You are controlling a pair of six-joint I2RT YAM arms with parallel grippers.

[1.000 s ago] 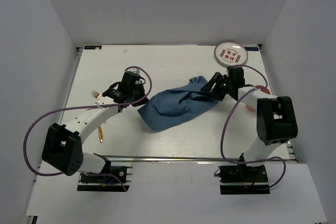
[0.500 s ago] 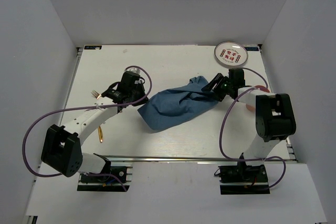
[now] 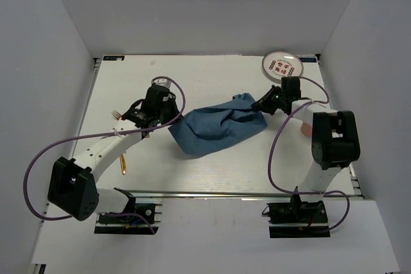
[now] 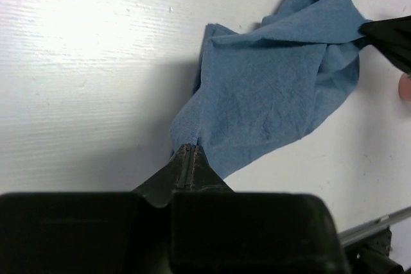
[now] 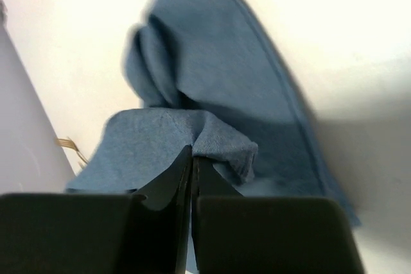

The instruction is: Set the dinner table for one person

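Observation:
The cloth lies crumpled in folds between both grippers, so my right gripper will next lift the cloth's corner (image 3: 178, 120) (image 4: 188, 143) high and outward off the table and then draw it back toward my base.
A crumpled blue cloth (image 3: 218, 126) lies stretched across the middle of the white dinner table (image 3: 212, 174). My left gripper (image 3: 172, 122) is shut on the cloth's left corner; in the left wrist view that gripper (image 4: 186, 147) pinches a point of the cloth (image 4: 270, 94). My right gripper (image 3: 260, 107) is shut on the cloth's right end. In the right wrist view a fold of the cloth (image 5: 212, 133) is bunched at the tips of the right gripper (image 5: 192, 152).
A round white plate (image 3: 281, 65) with red marks sits at the back right corner. A gold fork (image 3: 117, 115) lies left of the left arm, with another gold utensil (image 3: 123, 163) nearer the front. Something pink (image 3: 302, 130) shows behind the right arm.
The right gripper has shut on the cloth's right end. The left gripper has shifted slightly toward the back, and the cloth's left corner is lifted a little higher.

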